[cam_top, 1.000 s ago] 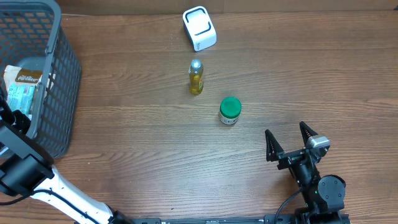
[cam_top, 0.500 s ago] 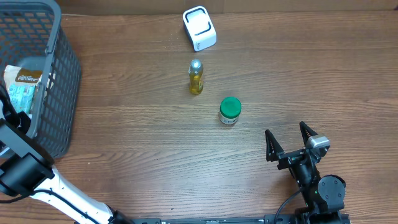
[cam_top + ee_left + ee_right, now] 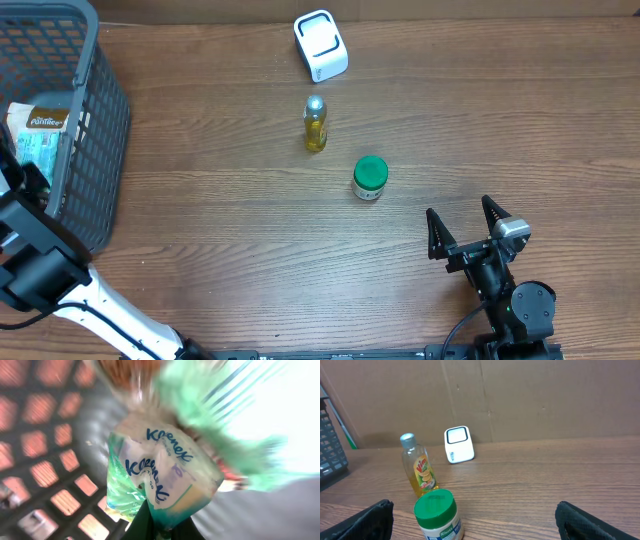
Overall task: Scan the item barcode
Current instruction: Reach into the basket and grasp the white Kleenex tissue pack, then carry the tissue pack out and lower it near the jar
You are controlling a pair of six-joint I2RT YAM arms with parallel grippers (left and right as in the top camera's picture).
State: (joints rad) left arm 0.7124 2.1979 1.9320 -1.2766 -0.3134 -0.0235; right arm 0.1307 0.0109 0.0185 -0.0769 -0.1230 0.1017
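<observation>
I need to move my left gripper up over the side of the basket next and down to the tabletop [image 3: 333, 204] beside the jar, because that spot is to the gripper's right in the overhead view.
Down in the grey mesh basket [image 3: 95, 150] at the far left, my left gripper [image 3: 165, 528] is shut on the lower edge of a green-and-white Kleenex tissue pack [image 3: 165, 472]. Overhead, that pack [image 3: 28, 152] lies beside a brown-labelled packet [image 3: 46, 118], and the left arm [image 3: 25, 235] hides its near part. No barcode shows on it. The white scanner [image 3: 321, 45] stands at the table's far middle, also in the right wrist view as scanner [image 3: 458, 444]. My right gripper [image 3: 466, 232] rests open at the front right, nothing between its fingers [image 3: 372, 519].
A yellow bottle with a silver cap [image 3: 315, 124] stands just in front of the scanner, and a green-lidded jar [image 3: 370, 178] stands nearer the right gripper. Both show in the right wrist view, bottle [image 3: 420, 467] and jar [image 3: 437, 515]. The basket's walls surround the left gripper.
My left gripper has closed on the Kleenex pack inside the basket, and the packets there have shifted slightly. The right arm has not moved.
</observation>
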